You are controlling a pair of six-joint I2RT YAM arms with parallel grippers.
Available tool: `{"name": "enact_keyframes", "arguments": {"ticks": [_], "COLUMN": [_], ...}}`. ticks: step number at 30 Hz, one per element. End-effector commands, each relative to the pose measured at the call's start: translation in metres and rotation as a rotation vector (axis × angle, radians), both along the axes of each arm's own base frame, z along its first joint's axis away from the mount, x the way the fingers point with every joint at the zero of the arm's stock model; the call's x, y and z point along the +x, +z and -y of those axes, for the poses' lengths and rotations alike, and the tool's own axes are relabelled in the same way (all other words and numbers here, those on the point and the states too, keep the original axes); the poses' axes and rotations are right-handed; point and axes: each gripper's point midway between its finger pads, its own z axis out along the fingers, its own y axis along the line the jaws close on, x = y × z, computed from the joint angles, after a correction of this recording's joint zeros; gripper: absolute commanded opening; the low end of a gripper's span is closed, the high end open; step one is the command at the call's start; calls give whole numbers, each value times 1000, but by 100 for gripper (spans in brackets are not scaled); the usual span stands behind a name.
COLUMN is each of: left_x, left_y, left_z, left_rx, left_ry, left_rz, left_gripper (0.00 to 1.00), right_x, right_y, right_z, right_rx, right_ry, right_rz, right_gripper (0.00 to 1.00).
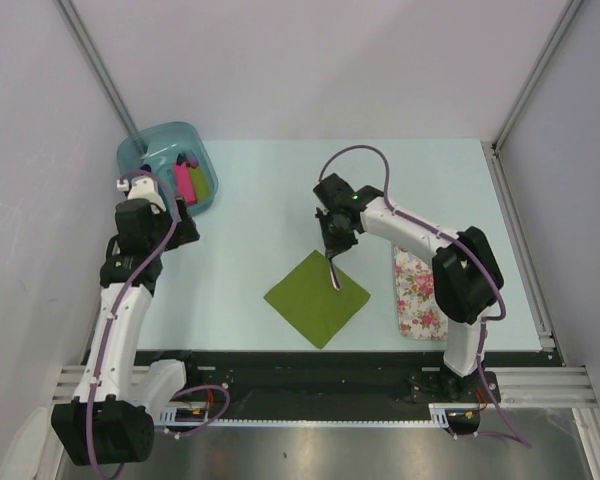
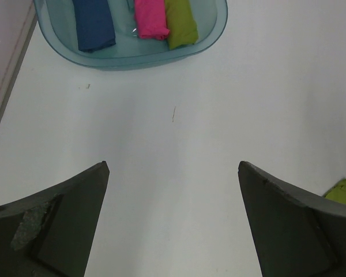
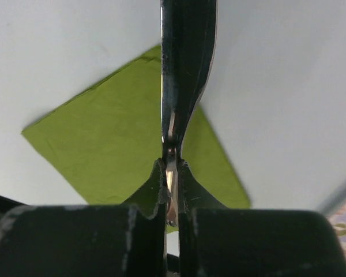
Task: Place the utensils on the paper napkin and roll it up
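The knife hangs off-centre, so the robot's right gripper will shift back toward the napkin's middle and then lower it.
The olive-green paper napkin (image 1: pixel 317 297) lies flat as a diamond near the table's front middle; it also shows in the right wrist view (image 3: pixel 112 153). My right gripper (image 1: pixel 333 250) is shut on a shiny metal knife (image 3: pixel 184 75), which hangs down over the napkin's upper right part (image 1: pixel 335 275). In the right wrist view the jaws pinch a single shiny metal knife. My left gripper (image 2: pixel 173 173) is open and empty, held above bare table in front of the teal tub (image 2: pixel 216 34). A corner of the napkin (image 2: pixel 343 192) shows at the right edge of the left wrist view.
The teal tub (image 1: pixel 145 148) at the back left holds blue, pink (image 1: pixel 184 180) and lime rolls. A white pink-flowered mat (image 1: pixel 418 292) lies right of the napkin, partly under my right arm. Grey walls stand on both sides.
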Motion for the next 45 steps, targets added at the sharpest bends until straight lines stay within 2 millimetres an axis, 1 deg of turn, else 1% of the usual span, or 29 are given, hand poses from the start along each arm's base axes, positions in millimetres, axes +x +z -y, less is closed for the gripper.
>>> {"name": "enact_keyframes", "arguments": {"ticks": [1, 4, 5, 6, 10, 15, 20, 24, 30, 36, 43, 44, 45], "left_x": [11, 13, 14, 14, 15, 14, 14, 15, 17, 18, 20, 20, 20], "left_y": [15, 10, 9, 6, 5, 5, 3, 4, 3, 1, -1, -2, -2], "left_z": [-6, -3, -3, -4, -6, -6, -5, -5, -6, -7, -8, -8, -9], "left_rx": [-24, -33, -33, -24, -18, -25, -26, -27, -25, -19, -17, -17, -15], "left_ry": [57, 46, 43, 43, 52, 54, 53, 54, 54, 60, 58, 58, 62], "left_rz": [62, 53, 54, 44, 41, 45, 48, 50, 46, 40, 36, 33, 32], "left_gripper": [100, 100, 100, 100, 100, 100, 100, 100, 100, 100, 99, 100, 100], "right_x": [2, 1, -1, -4, -16, -26, -34, -42, -34, -36, -39, -40, -40], "right_y": [6, -1, -2, -9, -15, -23, -26, -37, -46, -54, -64, -66, -66], "right_z": [-23, -37, -40, -42, -53, -53, -52, -45, -40, -44, -44, -43, -43], "right_rx": [52, 61, 64, 51, 44, 31, 22, -6, -31, -31, -41, -45, -45], "right_ry": [-112, -135, -157, -159, -166, -185, -198, -209, -216, -214, -212, -214, -212], "right_rz": [-13, -36, -50, -68, -95, -125, -137, -144, -137, -165, -194, -199, -199], "right_gripper": [0, 0, 0, 0, 0, 0, 0, 0, 0, 0, 0, 3, 9]}}
